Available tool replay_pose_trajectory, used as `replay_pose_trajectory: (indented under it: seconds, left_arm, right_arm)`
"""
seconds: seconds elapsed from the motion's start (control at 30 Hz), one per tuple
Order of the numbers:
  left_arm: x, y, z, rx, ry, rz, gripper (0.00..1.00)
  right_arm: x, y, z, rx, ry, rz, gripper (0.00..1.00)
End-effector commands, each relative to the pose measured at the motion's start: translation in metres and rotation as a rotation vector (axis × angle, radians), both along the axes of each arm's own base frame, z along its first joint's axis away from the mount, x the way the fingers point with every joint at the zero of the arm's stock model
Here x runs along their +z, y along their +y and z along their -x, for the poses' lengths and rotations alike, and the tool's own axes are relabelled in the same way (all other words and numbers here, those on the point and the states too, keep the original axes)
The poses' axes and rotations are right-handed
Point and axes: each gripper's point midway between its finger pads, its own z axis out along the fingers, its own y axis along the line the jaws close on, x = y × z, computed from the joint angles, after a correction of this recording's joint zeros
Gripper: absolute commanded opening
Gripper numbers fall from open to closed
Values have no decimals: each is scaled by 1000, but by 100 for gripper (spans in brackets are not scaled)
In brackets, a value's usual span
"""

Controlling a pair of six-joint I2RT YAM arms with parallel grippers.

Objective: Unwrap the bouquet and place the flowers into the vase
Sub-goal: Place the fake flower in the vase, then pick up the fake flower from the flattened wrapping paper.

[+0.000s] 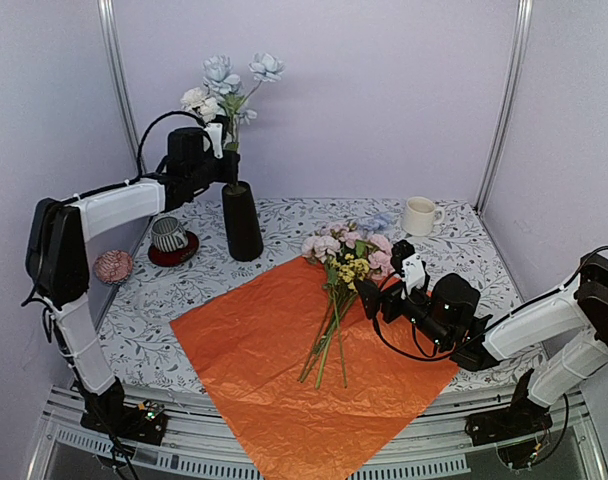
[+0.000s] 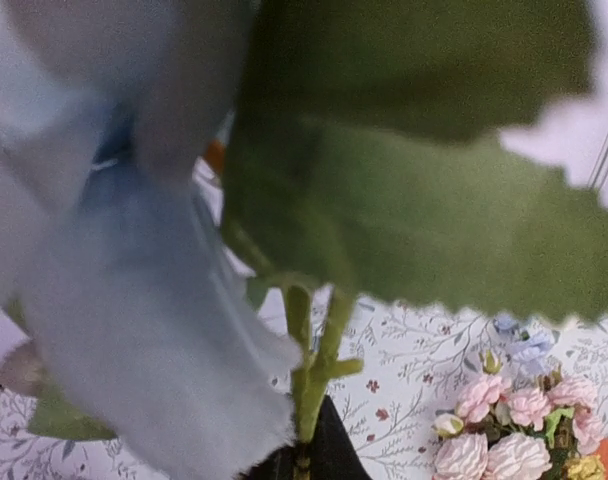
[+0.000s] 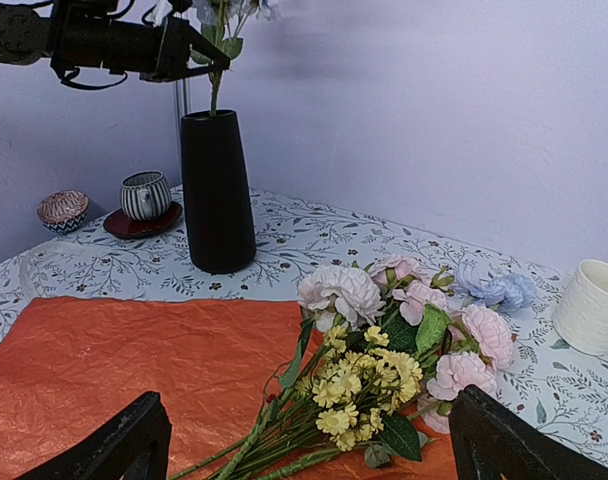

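My right gripper moves toward the left in the top view next, tilts down and lowers onto a bare green stem (image 1: 337,325) (image 3: 251,441), since it lies clear of the blooms.
The black vase (image 1: 242,220) stands at the back left, also seen in the right wrist view (image 3: 216,195). My left gripper (image 1: 222,152) is shut on the green stems (image 2: 319,370) of pale blue and white flowers (image 1: 229,85), whose lower ends sit in the vase mouth (image 2: 329,455). The bouquet lies unwrapped: a bunch of pink, white and yellow flowers (image 1: 344,265) rests on the flat orange sheet (image 1: 254,350). My right gripper (image 1: 384,277) is open just right of that bunch, its fingers (image 3: 124,440) wide apart on either side of the yellow blooms (image 3: 374,385), holding nothing.
A white mug (image 1: 419,215) stands at the back right. A striped cup on a red saucer (image 1: 170,238) and a small patterned bowl (image 1: 113,266) sit left of the vase. The tablecloth (image 1: 464,240) has a leaf print. Pale walls close in the sides and the back.
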Motion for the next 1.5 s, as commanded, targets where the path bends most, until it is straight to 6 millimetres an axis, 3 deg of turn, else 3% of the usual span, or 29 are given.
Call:
replay_pose_trajectory:
  seconds: [0.0, 0.17, 0.3, 0.5, 0.77, 0.97, 1.13, 1.27, 1.47]
  left_arm:
    - [-35, 11, -11, 69, 133, -3, 8]
    - [-38, 17, -4, 88, 172, -13, 39]
    - [-34, 12, 7, 52, 172, 1, 50]
    - [-40, 10, 28, 10, 204, 32, 55]
    - [-33, 3, 65, -63, 216, 58, 59]
    - [-25, -5, 108, -129, 221, 79, 59]
    - [-51, -9, 146, -168, 288, 96, 56]
    - [-71, -9, 179, -183, 308, 86, 56]
    - [-65, 0, 219, -223, 258, 145, 58]
  right_arm:
    - [4, 3, -3, 1, -7, 0, 99]
    - [4, 4, -3, 2, -7, 1, 99]
    - [3, 5, -3, 6, -4, 6, 99]
    - [2, 7, -4, 11, 0, 9, 99]
    - [1, 8, -4, 16, 7, 11, 99]
    - [-6, 14, -7, 19, 29, 29, 99]
    - [-7, 20, -8, 33, 63, 14, 99]
    - [-8, 16, -21, -59, 134, -9, 99]
    - [-16, 14, -37, -177, 262, 11, 99]
